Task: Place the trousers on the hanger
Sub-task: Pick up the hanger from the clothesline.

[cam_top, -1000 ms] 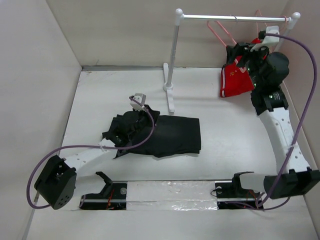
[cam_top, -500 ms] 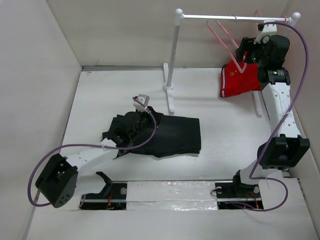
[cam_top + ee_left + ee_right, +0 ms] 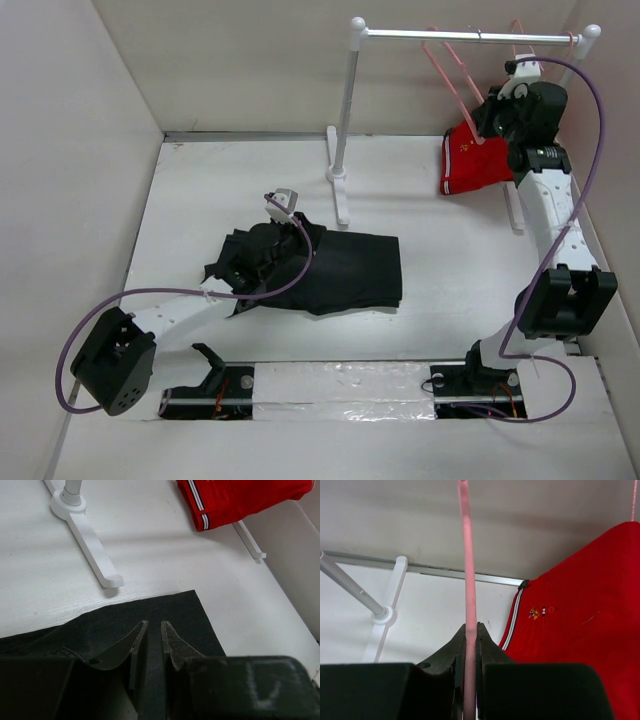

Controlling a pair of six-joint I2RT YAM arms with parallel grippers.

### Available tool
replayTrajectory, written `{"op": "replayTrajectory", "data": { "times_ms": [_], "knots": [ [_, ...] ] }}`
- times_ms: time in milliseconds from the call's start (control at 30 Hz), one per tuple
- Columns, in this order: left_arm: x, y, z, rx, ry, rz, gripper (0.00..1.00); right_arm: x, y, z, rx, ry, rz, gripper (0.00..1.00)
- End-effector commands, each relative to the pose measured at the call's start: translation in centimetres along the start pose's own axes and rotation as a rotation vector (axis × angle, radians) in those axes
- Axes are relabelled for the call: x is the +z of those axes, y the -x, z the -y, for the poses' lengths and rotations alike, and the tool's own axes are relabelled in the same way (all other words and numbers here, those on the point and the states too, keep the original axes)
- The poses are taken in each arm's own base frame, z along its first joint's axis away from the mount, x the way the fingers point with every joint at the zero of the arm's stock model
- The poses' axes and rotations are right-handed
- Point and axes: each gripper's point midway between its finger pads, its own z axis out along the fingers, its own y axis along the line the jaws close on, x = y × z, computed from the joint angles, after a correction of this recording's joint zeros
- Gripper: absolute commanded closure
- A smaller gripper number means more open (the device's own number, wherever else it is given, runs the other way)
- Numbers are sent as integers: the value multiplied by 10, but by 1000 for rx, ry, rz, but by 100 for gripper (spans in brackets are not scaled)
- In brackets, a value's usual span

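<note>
The trousers' straight end (image 3: 398, 272) is below my right gripper, to its left in the top view. My right gripper will next bring the hanger back and down beside that end and release it.
The black trousers (image 3: 345, 270) lie bunched flat on the table at centre left. My left gripper (image 3: 285, 248) rests low over them. In the left wrist view its fingers (image 3: 172, 645) stand a narrow gap apart, with only the trousers' fabric (image 3: 185, 611) showing beneath. The thin pale-pink hanger (image 3: 452, 72) hangs on the rail at the far right. My right gripper (image 3: 497, 108) is shut on one of its bars. In the right wrist view the hanger's pink bar (image 3: 467, 570) runs straight up from between the closed jaws of the right gripper (image 3: 469, 626).
A white clothes rack stands at the back, with post (image 3: 345, 100), rail (image 3: 460, 36) and foot (image 3: 340, 195). Red shorts with white trim (image 3: 475, 160) hang on a second pink hanger right beside my right gripper. White walls close in on both sides.
My right gripper has moved down and closed on the hanger's bar. The left gripper's jaws have parted a little over the trousers; that arm has barely moved.
</note>
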Motion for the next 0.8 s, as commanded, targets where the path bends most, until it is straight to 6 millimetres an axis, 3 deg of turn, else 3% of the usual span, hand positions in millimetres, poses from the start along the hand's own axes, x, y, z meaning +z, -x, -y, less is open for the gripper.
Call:
{"op": "replayTrajectory", "data": {
  "times_ms": [0,133,200,267,467,500,600,700,767],
  "knots": [
    [-2,16,10,2,-33,58,86,-17,55,-12,-41,-6,176,100],
    [0,14,11,2,-35,45,83,-36,93,-13,-53,-68,280,100],
    [-1,16,13,0,-45,51,81,-42,97,-22,-66,-70,292,100],
    [-2,16,12,2,-42,56,78,-50,94,-19,-72,-119,302,100],
    [-4,18,20,0,-84,67,71,-56,51,-18,-47,-160,233,100],
    [-3,17,20,2,-88,62,71,-58,34,-17,-37,-164,214,100],
    [-3,15,27,1,-129,49,70,-58,5,-19,-4,-160,181,100],
    [-2,17,31,1,-144,55,70,-63,-2,-36,40,-115,200,100],
    [-2,20,35,-4,-160,60,70,-66,-24,-41,56,-134,171,100]
  ]
}}
